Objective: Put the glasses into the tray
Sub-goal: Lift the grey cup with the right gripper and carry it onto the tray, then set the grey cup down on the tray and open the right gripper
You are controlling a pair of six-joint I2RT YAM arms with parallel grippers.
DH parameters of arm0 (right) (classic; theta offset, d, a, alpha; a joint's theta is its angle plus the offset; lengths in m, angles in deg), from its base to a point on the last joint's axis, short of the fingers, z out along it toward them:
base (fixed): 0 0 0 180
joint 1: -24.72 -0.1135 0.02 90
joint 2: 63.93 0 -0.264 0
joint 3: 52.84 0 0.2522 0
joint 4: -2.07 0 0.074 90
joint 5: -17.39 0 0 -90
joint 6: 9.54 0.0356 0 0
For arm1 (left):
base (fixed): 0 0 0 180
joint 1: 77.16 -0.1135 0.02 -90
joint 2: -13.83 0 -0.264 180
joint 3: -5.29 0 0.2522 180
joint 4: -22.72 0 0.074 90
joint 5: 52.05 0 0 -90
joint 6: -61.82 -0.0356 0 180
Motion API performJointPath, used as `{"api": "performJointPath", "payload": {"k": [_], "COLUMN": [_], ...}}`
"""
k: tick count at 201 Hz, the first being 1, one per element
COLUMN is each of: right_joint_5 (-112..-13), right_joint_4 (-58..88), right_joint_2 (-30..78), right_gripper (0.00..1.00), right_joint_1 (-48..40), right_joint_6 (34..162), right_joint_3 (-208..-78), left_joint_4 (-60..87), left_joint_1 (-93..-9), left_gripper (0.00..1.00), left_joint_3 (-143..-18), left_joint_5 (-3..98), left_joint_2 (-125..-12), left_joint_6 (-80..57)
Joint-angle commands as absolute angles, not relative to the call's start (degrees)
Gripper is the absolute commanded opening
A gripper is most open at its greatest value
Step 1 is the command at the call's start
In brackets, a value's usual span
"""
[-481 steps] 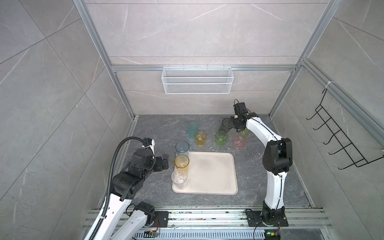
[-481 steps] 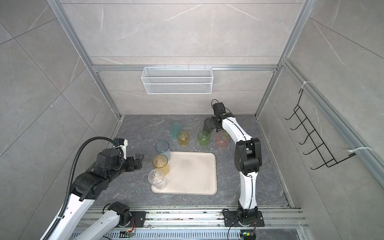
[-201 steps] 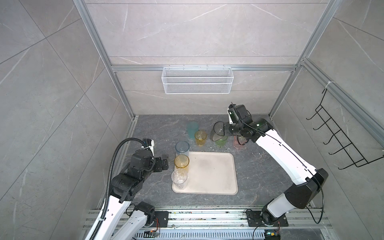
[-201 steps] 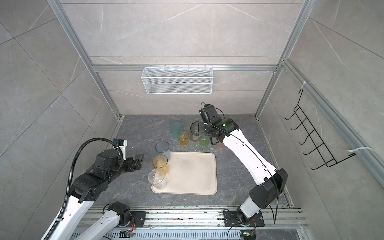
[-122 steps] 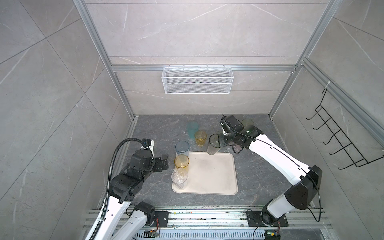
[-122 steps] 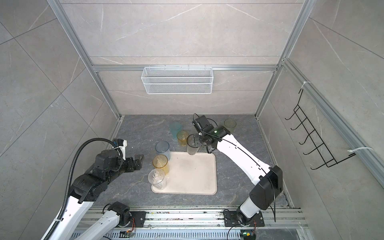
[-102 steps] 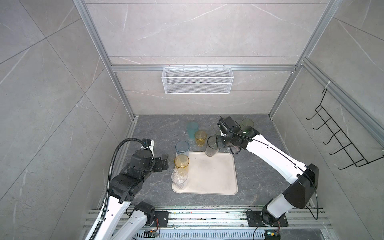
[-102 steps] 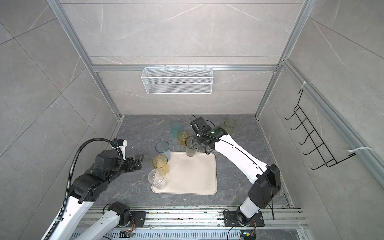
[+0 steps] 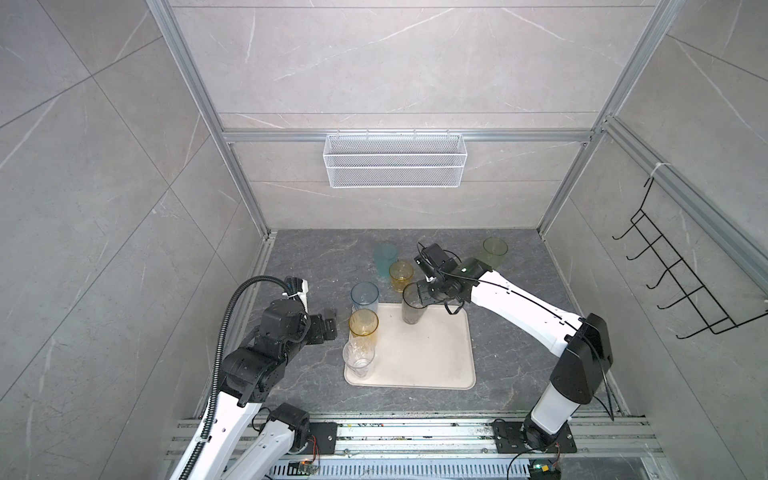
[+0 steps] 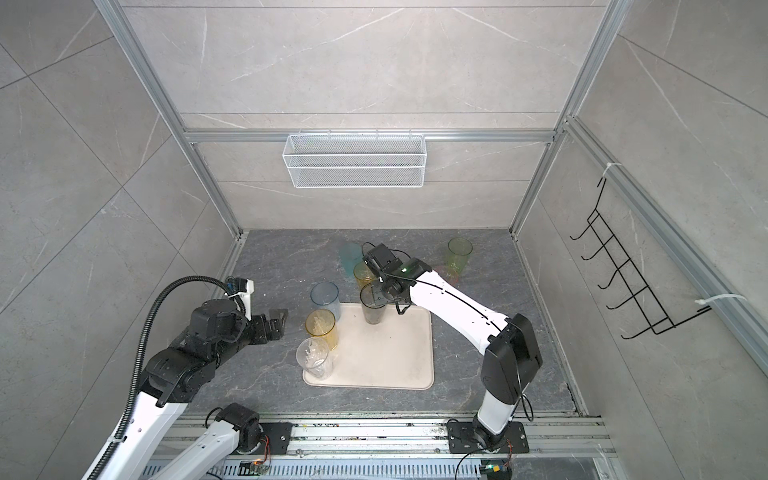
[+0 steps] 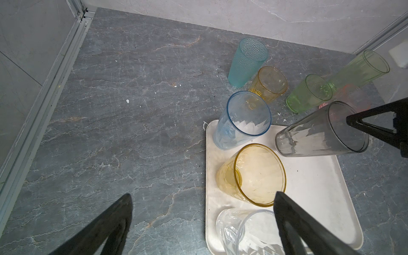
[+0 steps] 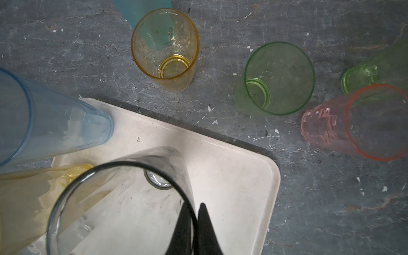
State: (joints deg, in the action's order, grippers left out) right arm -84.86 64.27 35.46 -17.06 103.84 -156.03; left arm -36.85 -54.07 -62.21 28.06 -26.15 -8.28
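My right gripper will next lower the grey glass (image 9: 412, 305) onto the tray's bare far part below it, beside the blue glass, and release the grey glass's rim.
My right gripper (image 12: 195, 212) is shut on the rim of a tall grey glass (image 9: 412, 305), one finger inside it and one outside. The glass stands upright over the far part of the cream tray (image 9: 432, 365); whether its base touches I cannot tell. Blue (image 9: 364, 297), amber (image 9: 363, 328) and clear (image 9: 358, 357) glasses stand along the tray's left side. My left gripper (image 11: 203, 195) is open and empty, left of the tray. On the floor behind the tray are teal (image 9: 385, 257), short amber (image 9: 400, 274), tall green (image 9: 494, 251), short green (image 12: 276, 79) and pink (image 12: 357, 123) glasses.
A white wire-mesh basket (image 9: 394, 160) hangs on the back wall. A black hook rack (image 9: 665, 282) is on the right wall. Metal rails (image 9: 374, 436) run along the front edge. In both top views the right arm hides the short green glass; in the top right view part of the pink glass shows past it.
The right arm has carried the grey glass from the back of the floor forward and left to the tray's far edge. The left arm has not moved.
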Motion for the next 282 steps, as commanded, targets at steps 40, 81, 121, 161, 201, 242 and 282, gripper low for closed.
{"api": "performJointPath", "payload": {"k": [40, 81, 121, 161, 201, 242, 282], "right_joint_5": [-86.32, -86.75, -87.05, -87.87, -87.18, -88.56, -88.82], "right_joint_4": [62.94, 63.13, 62.85, 63.1, 63.06, 63.88, 64.95], "right_joint_2": [37.71, 39.06, 39.98, 41.01, 42.12, 43.03, 43.9], "right_gripper": [0.0, 0.0, 0.0, 0.0, 0.0, 0.0, 0.01], "right_joint_1": [-17.56, -17.56, -17.56, -17.52, -17.48, -17.28, -17.24], "right_joint_6": [104.98, 105.16, 105.25, 105.27, 105.42, 105.55, 105.94], "right_joint_3": [-156.91, -157.5, -157.74, -158.83, -160.23, -161.14, -161.15], "left_joint_4": [-35.17, -35.17, -35.17, -35.17, -35.17, -35.21, -35.25], "left_joint_1": [-54.4, -54.4, -54.4, -54.4, -54.4, -54.4, -54.4], "left_gripper": [1.0, 1.0, 1.0, 1.0, 1.0, 1.0, 1.0], "left_joint_3": [-62.01, -62.04, -62.04, -62.01, -61.99, -61.83, -61.94], "left_joint_5": [28.37, 28.37, 28.38, 28.51, 28.54, 28.55, 28.57], "left_joint_2": [-26.11, -26.18, -26.24, -26.25, -26.23, -25.81, -25.88], "left_joint_6": [-8.03, -8.06, -8.06, -8.1, -8.01, -7.97, -8.03]}}
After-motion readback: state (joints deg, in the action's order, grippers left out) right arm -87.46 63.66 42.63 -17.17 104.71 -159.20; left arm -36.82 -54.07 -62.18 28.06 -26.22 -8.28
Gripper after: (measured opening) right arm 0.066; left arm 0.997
